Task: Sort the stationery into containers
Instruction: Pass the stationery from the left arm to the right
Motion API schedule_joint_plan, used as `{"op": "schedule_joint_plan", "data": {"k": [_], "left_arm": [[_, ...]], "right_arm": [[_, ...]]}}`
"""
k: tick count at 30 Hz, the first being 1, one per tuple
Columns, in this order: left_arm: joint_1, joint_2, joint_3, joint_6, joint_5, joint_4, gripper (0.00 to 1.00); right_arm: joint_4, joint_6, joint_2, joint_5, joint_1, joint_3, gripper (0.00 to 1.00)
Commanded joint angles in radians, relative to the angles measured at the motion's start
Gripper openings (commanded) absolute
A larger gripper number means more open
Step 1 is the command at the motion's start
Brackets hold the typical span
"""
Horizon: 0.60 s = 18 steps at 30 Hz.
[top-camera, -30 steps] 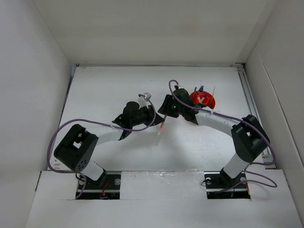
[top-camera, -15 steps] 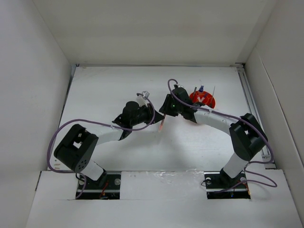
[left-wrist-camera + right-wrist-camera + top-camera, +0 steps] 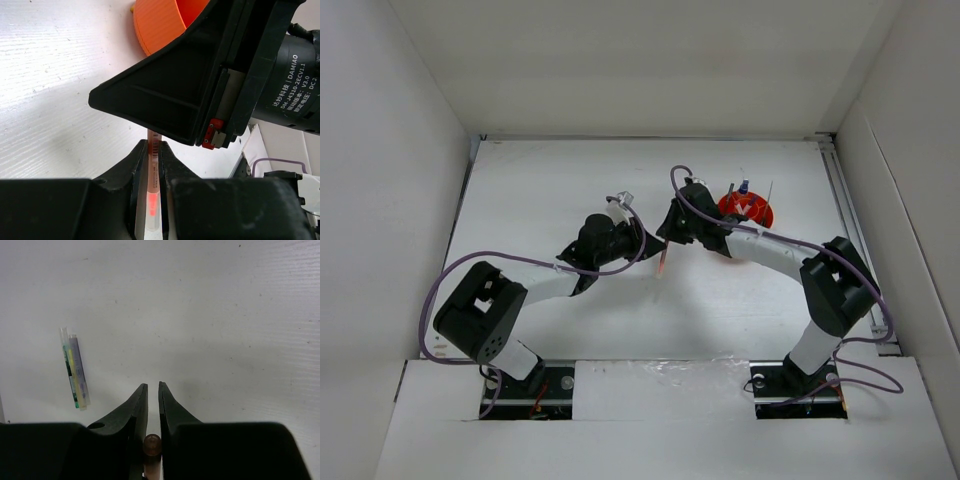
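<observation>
I will raise the pen over the opening of the orange tub point(image 3: 747, 208) of upright items, right of my right gripper in the top view, and release next.
A thin pink-red pen point(image 3: 663, 262) hangs between my two grippers over the middle of the table. My left gripper point(image 3: 642, 240) is shut on the pen point(image 3: 153, 165), whose barcode end points at the right gripper's body above it. My right gripper point(image 3: 670, 228) has its jaws nearly together with the pen's round brown end point(image 3: 152, 445) pinched deep between them. The orange tub point(image 3: 747, 208) stands behind the right wrist with several items upright in it; its wall shows in the left wrist view point(image 3: 160, 25). Two thin markers point(image 3: 75, 367), yellow-green and lavender, lie side by side on the table.
The white table point(image 3: 540, 190) is boxed in by white walls at the left, back and right. Purple cables loop from both arms. The right arm's elbow point(image 3: 835, 285) sits near the right wall.
The right gripper has shifted slightly left and back, the left gripper has nudged towards it, and the pen now hangs more upright between them.
</observation>
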Motion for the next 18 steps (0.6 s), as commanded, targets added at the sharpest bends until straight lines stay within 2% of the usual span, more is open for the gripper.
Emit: {"op": "schedule_joint_plan", "data": {"k": [1,5,8,9,10,14,18], "left_arm": [[0.003,-0.03,-0.007,-0.007,-0.01,0.061,0.02],[0.003,-0.019,0.002,-0.007,0.012,0.061,0.09],[0.003,-0.01,0.012,-0.007,0.022,0.061,0.2],[0.003,-0.01,0.012,0.002,0.022,0.061,0.25],[0.003,-0.01,0.012,0.003,0.041,0.061,0.37],[0.003,-0.025,-0.001,0.012,0.051,0.079,0.54],[0.003,-0.079,-0.01,0.033,0.04,0.079,0.59]], "right_arm": [[-0.015,-0.01,-0.001,0.033,0.008,0.035,0.0],[-0.015,-0.01,-0.001,0.052,0.008,0.035,0.0],[-0.015,-0.01,-0.001,0.052,0.008,0.035,0.0],[-0.015,-0.01,-0.001,0.052,0.008,0.035,0.0],[-0.015,-0.01,-0.001,0.052,0.008,0.035,0.0],[-0.015,-0.01,-0.01,0.052,-0.001,0.025,0.0],[-0.005,-0.01,-0.01,0.064,-0.011,0.025,0.0]]}}
